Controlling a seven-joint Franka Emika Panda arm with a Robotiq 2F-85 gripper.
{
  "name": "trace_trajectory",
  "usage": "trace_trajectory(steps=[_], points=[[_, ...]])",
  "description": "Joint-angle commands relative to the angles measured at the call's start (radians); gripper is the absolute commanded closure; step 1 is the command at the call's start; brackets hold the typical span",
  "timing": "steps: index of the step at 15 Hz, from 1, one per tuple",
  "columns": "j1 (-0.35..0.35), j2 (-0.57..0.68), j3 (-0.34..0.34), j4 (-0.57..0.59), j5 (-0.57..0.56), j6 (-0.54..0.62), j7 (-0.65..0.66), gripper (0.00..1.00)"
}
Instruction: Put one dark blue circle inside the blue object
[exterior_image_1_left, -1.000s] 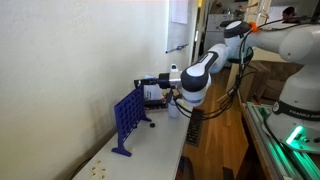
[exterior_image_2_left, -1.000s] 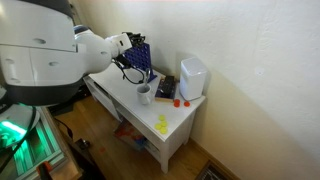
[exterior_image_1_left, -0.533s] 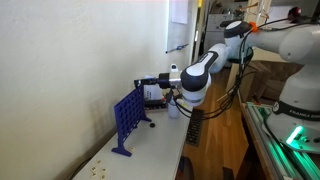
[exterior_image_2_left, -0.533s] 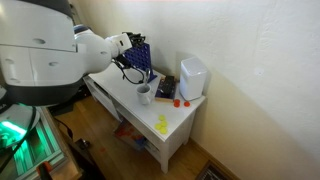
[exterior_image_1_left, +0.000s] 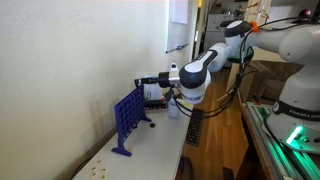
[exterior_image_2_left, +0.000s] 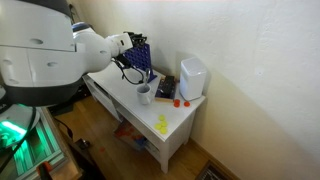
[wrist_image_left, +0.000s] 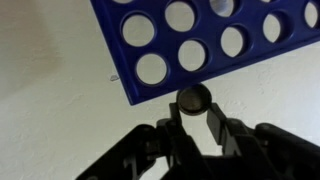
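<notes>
The dark blue circle is already at the panel's edge (exterior_image_1_left: 139, 91) (wrist_image_left: 189, 80), so next I need to shift my gripper a few centimetres and slightly lower, and only then open its fingers to let the circle go.
The blue object (exterior_image_1_left: 127, 119) is an upright blue grid panel with round holes on the white table; it also shows in an exterior view (exterior_image_2_left: 141, 56) and fills the top of the wrist view (wrist_image_left: 200, 40). My gripper (wrist_image_left: 194, 110) is shut on a dark grey circle (wrist_image_left: 194, 99), held edge-on just at the panel's rim. In an exterior view the gripper (exterior_image_1_left: 141, 82) hangs just above the panel's top edge, and in the opposite exterior view the gripper (exterior_image_2_left: 135, 42) also sits at the panel's top.
A white cup (exterior_image_2_left: 145, 95) stands in front of the panel. A white box-shaped appliance (exterior_image_2_left: 192, 78) stands further along the table, with small red pieces (exterior_image_2_left: 178, 101) near it and yellow pieces (exterior_image_2_left: 162, 125) toward the table's end. A wall runs close behind the table.
</notes>
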Motion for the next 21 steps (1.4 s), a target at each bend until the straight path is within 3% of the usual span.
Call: trace_trajectory(steps=[1,14,15,16,21], points=[[-0.016,0.000,0.010,-0.035,0.058,0.019,-0.033,0.92],[-0.013,0.000,0.004,-0.076,0.088,0.017,-0.044,0.92],[-0.013,0.000,0.003,-0.081,0.083,0.017,-0.044,0.42],[-0.018,0.000,0.007,-0.082,0.081,0.017,-0.048,0.42],[-0.075,0.000,0.047,-0.147,0.037,0.017,-0.070,0.06]])
